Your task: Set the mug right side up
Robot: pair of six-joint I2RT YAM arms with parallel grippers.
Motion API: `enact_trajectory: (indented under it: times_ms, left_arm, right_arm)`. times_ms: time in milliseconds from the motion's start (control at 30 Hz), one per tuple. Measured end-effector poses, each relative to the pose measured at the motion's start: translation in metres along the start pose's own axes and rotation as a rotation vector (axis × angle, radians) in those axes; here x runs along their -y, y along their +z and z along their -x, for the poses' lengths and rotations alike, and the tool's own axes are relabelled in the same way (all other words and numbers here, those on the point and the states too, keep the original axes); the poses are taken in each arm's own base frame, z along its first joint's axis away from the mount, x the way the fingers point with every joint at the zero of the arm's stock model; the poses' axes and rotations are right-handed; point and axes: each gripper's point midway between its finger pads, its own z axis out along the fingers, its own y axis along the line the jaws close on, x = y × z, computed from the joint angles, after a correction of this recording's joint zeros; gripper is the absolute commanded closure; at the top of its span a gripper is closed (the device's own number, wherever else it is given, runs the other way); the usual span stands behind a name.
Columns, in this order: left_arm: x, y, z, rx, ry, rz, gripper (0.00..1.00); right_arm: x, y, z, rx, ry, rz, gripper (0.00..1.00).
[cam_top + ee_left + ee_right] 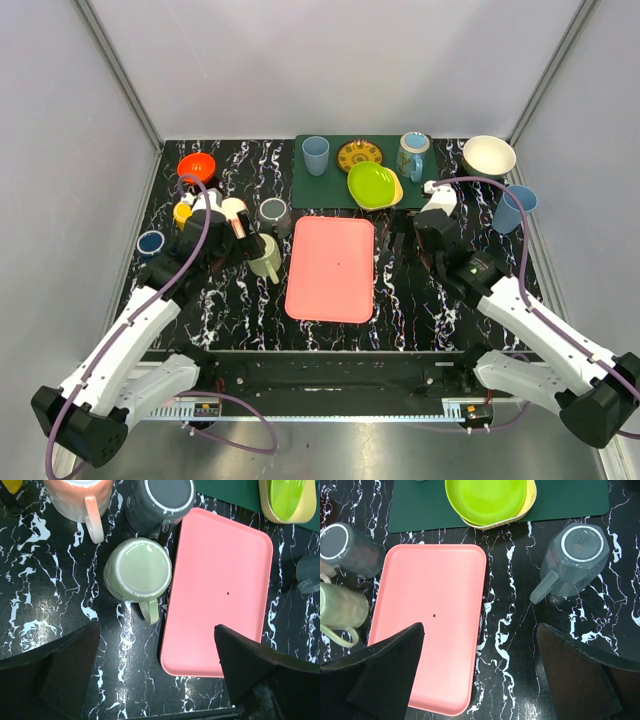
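Next, my right gripper moves down toward the right in the wrist view to the blue-gray mug's handle (pixel 544 586) below, turning because it slants across my fingers.
A pale green mug (pixel 136 570) stands upside down, base up, just left of the pink tray (pixel 220 580), its handle pointing toward the near edge; it also shows in the top view (pixel 266 258). My left gripper (pixel 157 680) is open and empty, above and just nearer than this mug. A dark grey mug (pixel 159 500) and a blue-grey mug (pixel 575 555) also stand base up. My right gripper (pixel 480 680) is open and empty over the tray's right edge, with the blue-grey mug ahead to its right.
A peach mug (pixel 80 500) stands behind the green one. A dark green mat (pixel 330 185) at the back holds a lime plate (pixel 372 183), a blue cup (pixel 315 153) and a saucer (pixel 359 155). A cream bowl (pixel 488 155), red bowl (pixel 196 165) and blue cup (pixel 515 208) sit around.
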Motion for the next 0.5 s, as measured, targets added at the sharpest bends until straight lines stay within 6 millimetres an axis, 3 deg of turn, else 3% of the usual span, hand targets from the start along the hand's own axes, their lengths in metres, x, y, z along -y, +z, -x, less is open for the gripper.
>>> enact_trajectory:
  times_ms: [167,433,500]
  left_arm:
    - [0.006,0.005,-0.010,-0.029,0.028,-0.049,0.01]
    - [0.007,0.014,-0.014,-0.021,0.053,-0.072,0.02]
    - [0.007,0.017,-0.014,-0.013,0.052,-0.073,0.01]
  right_arm:
    - [0.002,0.000,-0.002,-0.012,0.004,-0.016,0.00]
    - [0.018,0.014,-0.006,-0.071,0.001,-0.189,0.01]
    - [0.024,0.016,-0.010,-0.082,0.001,-0.221,0.06]
